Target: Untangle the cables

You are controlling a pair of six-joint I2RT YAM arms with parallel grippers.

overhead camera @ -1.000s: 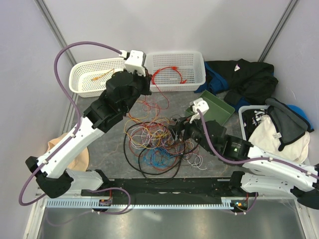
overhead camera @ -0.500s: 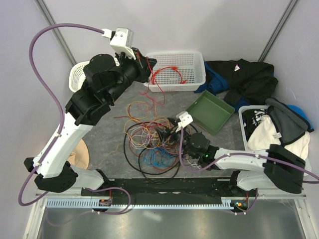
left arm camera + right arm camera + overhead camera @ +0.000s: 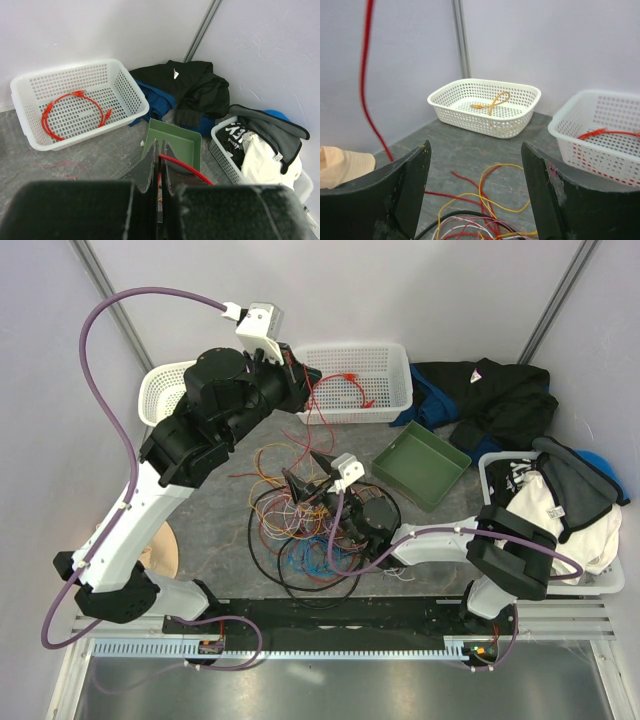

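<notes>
I will move my right gripper toward the red wire that hangs from my left gripper next. Then I will close it on the wire's lifted part above the tangle (image 3: 308, 430) (image 3: 375, 131).
The cables (image 3: 300, 525) lie in a tangle mid-table: red, orange, yellow, blue and white wires inside a thicker black loop (image 3: 268, 558). My left gripper (image 3: 297, 387) is raised beside the right-hand white basket. In the left wrist view it (image 3: 161, 156) is shut on a red wire (image 3: 186, 168) that hangs down to the tangle (image 3: 318, 425). My right gripper (image 3: 305, 476) is open and empty low over the tangle's far side. In the right wrist view it (image 3: 477, 175) has yellow, red and black wires (image 3: 495, 200) below, and the lifted red wire (image 3: 365, 75) shows at the left.
A white basket (image 3: 352, 380) at the back holds a red cable. Another white basket (image 3: 165, 395) to its left holds an orange cable (image 3: 492, 102). A green tray (image 3: 425, 465) sits to the right of the tangle, with dark clothes (image 3: 490, 390) and a laundry basket (image 3: 550, 510) beyond.
My left arm has risen and swung right toward the back basket, pulling the red wire up. My right arm has reached left across the tangle, jaws open.
</notes>
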